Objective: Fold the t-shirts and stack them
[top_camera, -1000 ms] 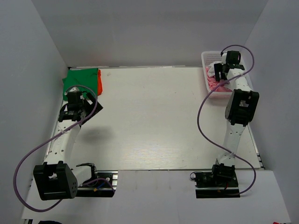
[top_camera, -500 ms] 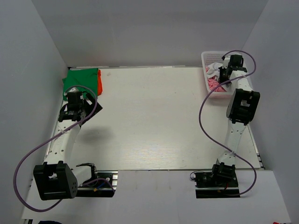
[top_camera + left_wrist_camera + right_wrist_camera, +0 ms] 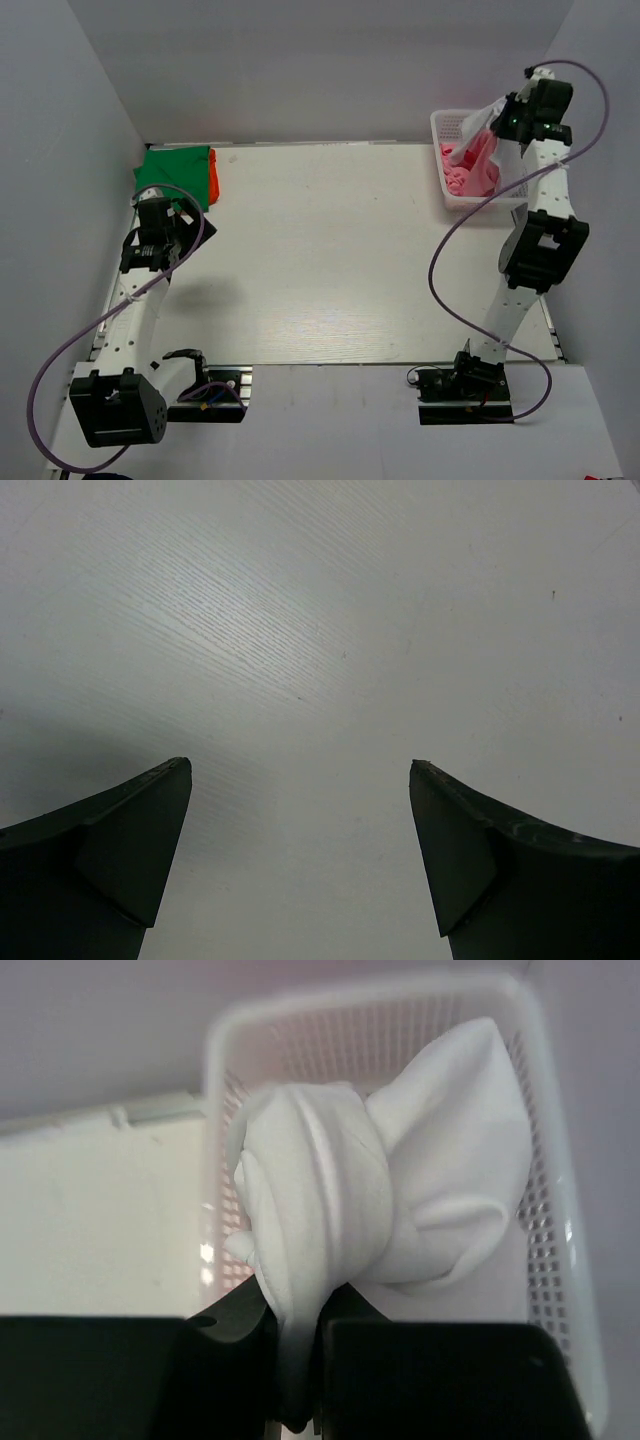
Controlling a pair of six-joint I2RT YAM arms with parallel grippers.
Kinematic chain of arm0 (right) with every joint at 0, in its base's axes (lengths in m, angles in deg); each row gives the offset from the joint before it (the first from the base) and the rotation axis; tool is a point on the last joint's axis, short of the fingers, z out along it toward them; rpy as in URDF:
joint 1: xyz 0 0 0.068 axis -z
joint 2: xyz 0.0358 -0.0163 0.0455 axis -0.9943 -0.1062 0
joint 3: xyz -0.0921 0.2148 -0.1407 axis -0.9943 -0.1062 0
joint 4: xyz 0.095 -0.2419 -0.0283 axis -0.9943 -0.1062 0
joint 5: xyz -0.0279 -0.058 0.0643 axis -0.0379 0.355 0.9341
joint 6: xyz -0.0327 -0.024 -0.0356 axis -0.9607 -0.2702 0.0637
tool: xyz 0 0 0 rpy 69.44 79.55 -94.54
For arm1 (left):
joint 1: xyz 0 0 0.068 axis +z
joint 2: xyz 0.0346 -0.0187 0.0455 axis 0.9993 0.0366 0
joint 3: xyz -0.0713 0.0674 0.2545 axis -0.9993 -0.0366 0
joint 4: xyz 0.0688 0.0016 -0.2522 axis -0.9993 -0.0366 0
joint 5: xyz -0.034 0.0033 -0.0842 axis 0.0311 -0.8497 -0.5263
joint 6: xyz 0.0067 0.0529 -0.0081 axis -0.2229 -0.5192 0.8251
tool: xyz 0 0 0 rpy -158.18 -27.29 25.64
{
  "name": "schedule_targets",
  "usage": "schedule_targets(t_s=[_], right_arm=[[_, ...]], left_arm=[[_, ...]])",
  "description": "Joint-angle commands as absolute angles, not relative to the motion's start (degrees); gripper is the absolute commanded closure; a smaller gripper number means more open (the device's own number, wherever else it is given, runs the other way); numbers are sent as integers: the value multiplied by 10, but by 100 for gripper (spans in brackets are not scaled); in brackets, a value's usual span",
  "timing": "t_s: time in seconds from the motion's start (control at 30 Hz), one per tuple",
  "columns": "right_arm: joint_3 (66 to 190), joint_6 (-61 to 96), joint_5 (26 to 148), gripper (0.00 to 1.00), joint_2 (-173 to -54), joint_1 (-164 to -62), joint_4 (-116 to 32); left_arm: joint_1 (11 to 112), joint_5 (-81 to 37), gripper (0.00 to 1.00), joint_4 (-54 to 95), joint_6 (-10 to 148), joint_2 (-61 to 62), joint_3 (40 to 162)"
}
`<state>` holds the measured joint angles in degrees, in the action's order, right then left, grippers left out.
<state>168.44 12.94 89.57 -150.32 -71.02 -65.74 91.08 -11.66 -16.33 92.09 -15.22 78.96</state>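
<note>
I should lift my right gripper next, swing it to the left in the top view and bring it high over the bare middle of the table. I should let go of the white t-shirt and the pink t-shirt there, where there is room.
My right gripper (image 3: 508, 118) (image 3: 297, 1310) is shut on a bunched fold of the white t-shirt together with the pink t-shirt (image 3: 400, 1200) (image 3: 482, 118), lifted above the white mesh basket (image 3: 443, 125) (image 3: 560, 1260) at the table's far right corner. The lower part of the pink t-shirt (image 3: 472, 172) lies crumpled inside that basket. At the far left a folded green t-shirt (image 3: 172, 168) rests on an orange one (image 3: 214, 176), of which only an edge shows. My left gripper (image 3: 172, 222) (image 3: 300, 780) hangs open over bare tabletop just in front of that stack, nothing between its fingers.
The white table (image 3: 330, 250) stretches between the two arms. Grey walls close it in at the back and both sides. A purple cable (image 3: 440, 250) loops off the right arm, and another purple cable (image 3: 60, 350) hangs by the left arm.
My right gripper closed on the white t-shirt and the pink t-shirt in the basket and rose up and to the right with them. The left arm barely shifted.
</note>
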Motion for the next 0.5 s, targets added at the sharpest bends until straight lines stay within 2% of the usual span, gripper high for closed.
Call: schedule_targets(t_s=[0.0, 0.3, 0.4, 0.47], right_arm=[[1681, 184, 943, 100, -1404, -705, -571], [1805, 239, 1060, 100, -1345, -708, -549], [1823, 290, 1148, 100, -1330, -712, -509], [1817, 357, 1207, 100, -1316, -711, -423]], left_arm=[[909, -116, 0, -168, 926, -171, 784], [909, -134, 0, -161, 926, -193, 789], [909, -140, 0, -161, 926, -199, 795], [909, -140, 0, -161, 926, -204, 801]])
